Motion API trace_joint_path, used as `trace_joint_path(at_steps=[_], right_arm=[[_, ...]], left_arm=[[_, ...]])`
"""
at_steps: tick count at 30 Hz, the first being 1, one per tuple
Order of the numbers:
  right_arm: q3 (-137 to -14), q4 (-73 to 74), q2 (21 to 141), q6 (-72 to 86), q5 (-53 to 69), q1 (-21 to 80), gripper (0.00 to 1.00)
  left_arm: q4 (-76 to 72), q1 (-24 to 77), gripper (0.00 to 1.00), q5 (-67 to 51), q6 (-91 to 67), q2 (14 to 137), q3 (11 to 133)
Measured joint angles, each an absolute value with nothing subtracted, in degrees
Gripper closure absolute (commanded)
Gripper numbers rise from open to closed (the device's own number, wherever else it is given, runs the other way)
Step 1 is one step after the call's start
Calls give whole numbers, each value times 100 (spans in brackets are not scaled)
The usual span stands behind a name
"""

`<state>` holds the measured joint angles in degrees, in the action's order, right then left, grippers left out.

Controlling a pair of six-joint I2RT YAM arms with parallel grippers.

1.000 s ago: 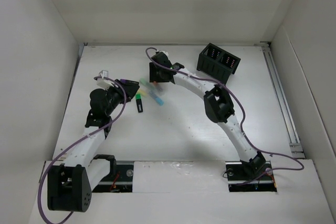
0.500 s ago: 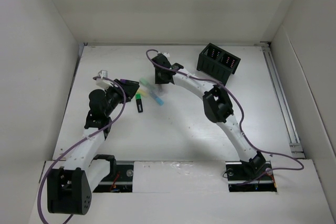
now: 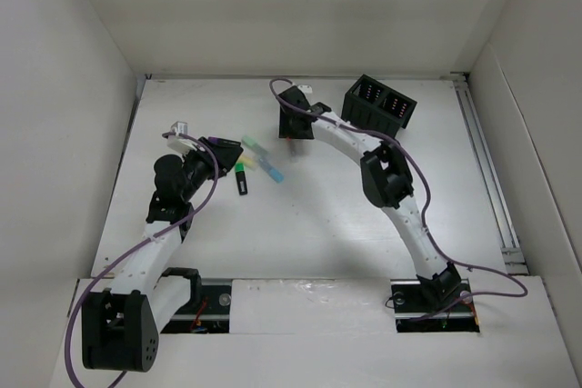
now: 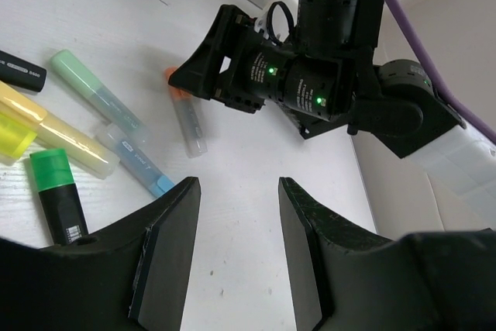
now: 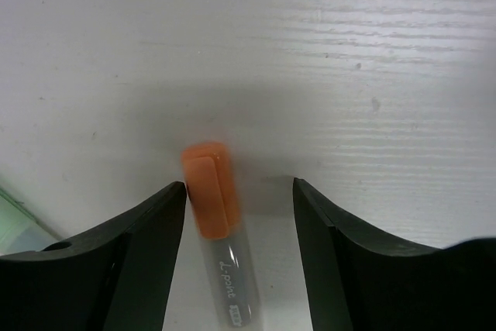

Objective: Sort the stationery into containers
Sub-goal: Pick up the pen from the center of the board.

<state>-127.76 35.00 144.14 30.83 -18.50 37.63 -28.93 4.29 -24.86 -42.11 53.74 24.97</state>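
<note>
I should keep my right gripper low over the pen's orange cap and close its fingers on it next, because the pen is already between its open fingers.
An orange-capped pen lies on the table between the open jaws of my right gripper, close to the left finger and not clamped. In the left wrist view the same pen lies just under the right gripper. My left gripper is open and empty, above bare table to the right of a cluster of pens: mint green, yellow, blue, green-capped black. The black organiser box stands at the far right.
In the top view the pen cluster lies between my left gripper and right gripper. A black marker lies at the cluster's left edge. White walls enclose the table; a rail runs along the right side.
My right gripper has moved right and toward the far side, away from the pen cluster and closer to the organiser box. The left arm has not moved.
</note>
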Motion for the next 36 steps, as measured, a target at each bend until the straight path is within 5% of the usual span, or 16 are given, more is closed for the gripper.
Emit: trace_joint_path(at_steps=[16,27,36], right_arm=[[-13421,3747,14783,2969,-1772,3649,44],[-13179,3649,14682,2928,-1780,3645,92],[-12287,3518,13845,3159,-1669,3516,95]], left_arm=[[-2893,429,58,-2534,-4211,5387,2497],[-2895,429,58,-2539,-4252,5439,2493],[-3041,429,58,-2582,-4298,5559,2477]])
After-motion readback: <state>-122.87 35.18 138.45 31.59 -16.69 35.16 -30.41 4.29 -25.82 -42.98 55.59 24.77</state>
